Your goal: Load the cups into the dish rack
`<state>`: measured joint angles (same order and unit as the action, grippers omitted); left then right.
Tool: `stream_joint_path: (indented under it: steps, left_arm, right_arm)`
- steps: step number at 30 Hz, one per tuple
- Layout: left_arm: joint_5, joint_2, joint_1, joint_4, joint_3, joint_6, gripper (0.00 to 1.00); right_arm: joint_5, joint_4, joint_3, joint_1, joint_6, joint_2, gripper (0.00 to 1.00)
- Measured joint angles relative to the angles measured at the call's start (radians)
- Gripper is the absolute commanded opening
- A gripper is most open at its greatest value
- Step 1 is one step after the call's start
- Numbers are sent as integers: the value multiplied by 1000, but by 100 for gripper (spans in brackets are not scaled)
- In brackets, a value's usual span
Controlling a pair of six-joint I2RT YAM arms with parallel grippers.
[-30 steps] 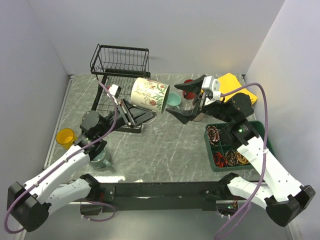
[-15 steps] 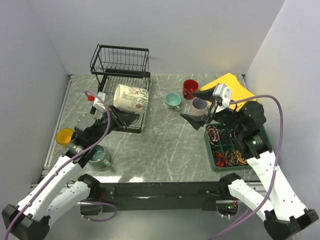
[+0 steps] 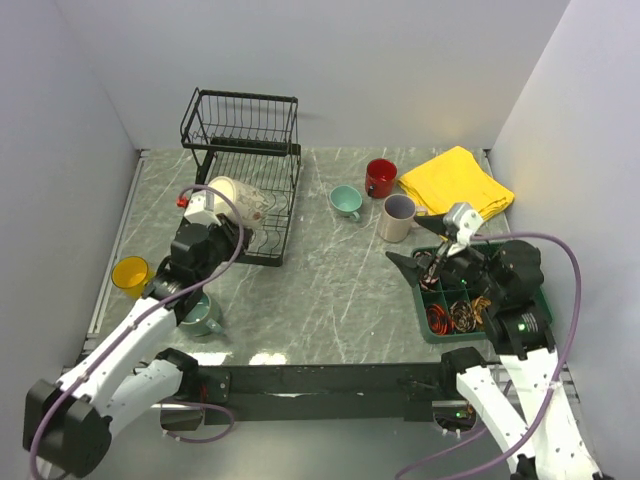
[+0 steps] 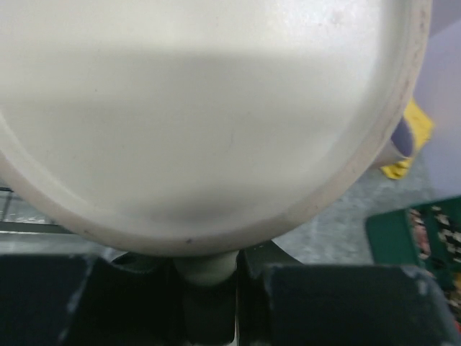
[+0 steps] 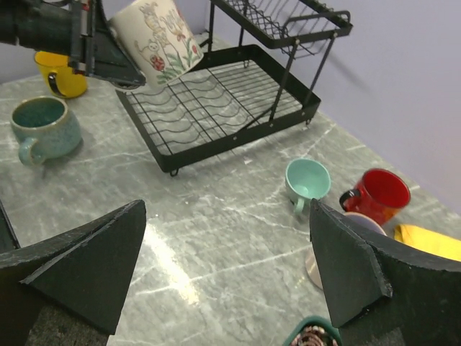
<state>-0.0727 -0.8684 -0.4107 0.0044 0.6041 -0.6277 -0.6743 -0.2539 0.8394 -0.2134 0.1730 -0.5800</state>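
Observation:
My left gripper moves down and outward next, turning the cream mug's opening down onto the rack's low wires by the tall basket. These wires lie below and outward.
My left gripper (image 3: 218, 224) is shut on the handle (image 4: 205, 270) of the cream flowered mug (image 3: 238, 199), held tilted above the left side of the black dish rack (image 3: 272, 172). The mug's base fills the left wrist view (image 4: 209, 108). The red mug (image 3: 380, 177), small teal mug (image 3: 346, 201) and beige mug (image 3: 397, 217) stand right of the rack. The yellow mug (image 3: 131, 272) and grey-green mug (image 3: 203, 315) stand at the near left. My right gripper (image 3: 420, 262) is open and empty (image 5: 227, 205), over the green tray's left edge.
A green compartmented tray (image 3: 421, 318) with coiled items sits at the near right under my right arm. A yellow cloth (image 3: 457, 180) lies at the back right. The rack's tall wire basket (image 3: 240, 118) stands at the back. White walls close in both sides.
My left arm has carried the cream mug leftward from the table's middle to above the rack's left side. My right gripper has drawn back toward the near right, over the green tray.

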Motion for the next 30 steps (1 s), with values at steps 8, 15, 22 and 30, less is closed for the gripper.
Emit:
stream_joint_path:
  steps: [8,15,22,30]
  left_arm:
    - [-96,-168,61,96,-18,90,1]
    - [-167,-328,116,214,-18,153,1]
    - [-197,-512,179,284,13,199,1]
    - [-228,-667,210,340,109,237,1]
  right_arm:
    - [-11,31,-107,60,-55,68,100]
    - [-24,44,-160,102,-107,105,100]
    - [-31,64,-163,128,-127,122,100]
    - [-35,76,-197,151,-134,122,100]
